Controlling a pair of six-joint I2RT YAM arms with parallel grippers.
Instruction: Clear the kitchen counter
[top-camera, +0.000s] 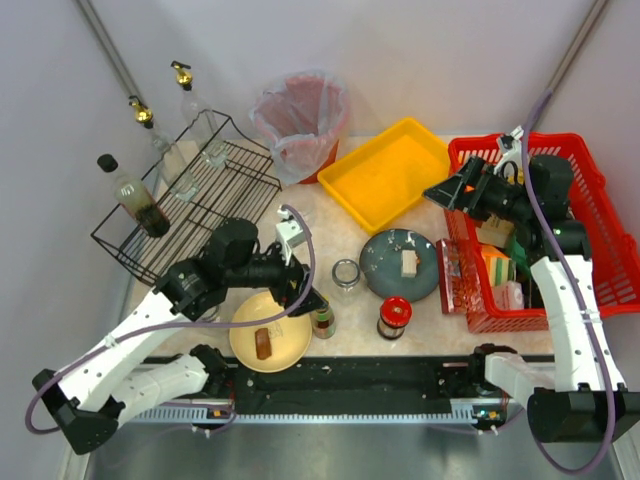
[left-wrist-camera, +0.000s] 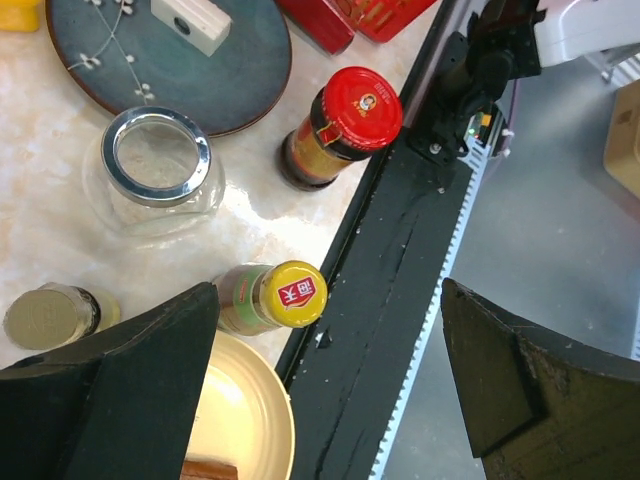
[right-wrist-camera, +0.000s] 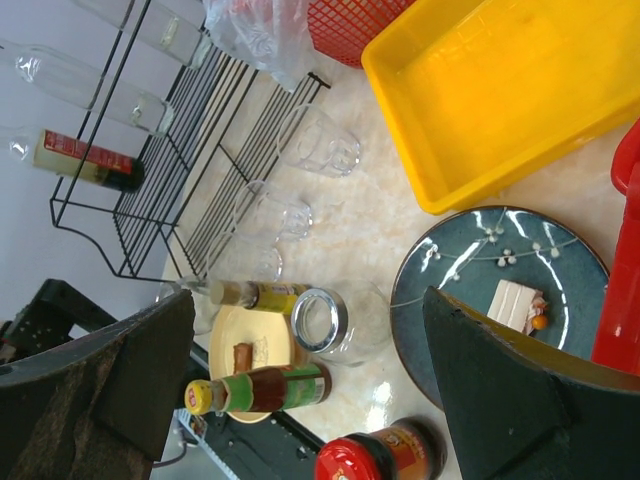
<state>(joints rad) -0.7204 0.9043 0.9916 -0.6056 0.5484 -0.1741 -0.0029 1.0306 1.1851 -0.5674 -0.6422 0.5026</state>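
My left gripper moves down over the cap and closes on it next, since the sauce bottle's yellow cap (left-wrist-camera: 296, 293) already points up toward the gap between my open fingers.
The kitchen counter (top-camera: 330, 228) carries a yellow plate (top-camera: 270, 345) with a brown sausage piece (top-camera: 262, 345), a yellow-capped sauce bottle (top-camera: 322, 320), an open glass jar (top-camera: 346, 275), a red-lidded jar (top-camera: 394, 316) and a blue plate (top-camera: 385, 268) with a white morsel. My left gripper (top-camera: 305, 292) hovers open just above the sauce bottle (left-wrist-camera: 295, 295) and the yellow plate (left-wrist-camera: 240, 420), with nothing between its fingers (left-wrist-camera: 110, 390). Over the left rim of the red basket, my right gripper (top-camera: 440, 192) hangs open and empty, looking out across the counter toward the wire rack.
A yellow tray (top-camera: 395, 172) lies at the back, with a red basket (top-camera: 600, 230) of packets on the right. The black wire rack (top-camera: 190, 195) holds bottles at the left, with glasses on the counter beside it. A bagged bin (top-camera: 300, 120) stands behind. The black rail (left-wrist-camera: 400, 300) edges the counter's near side.
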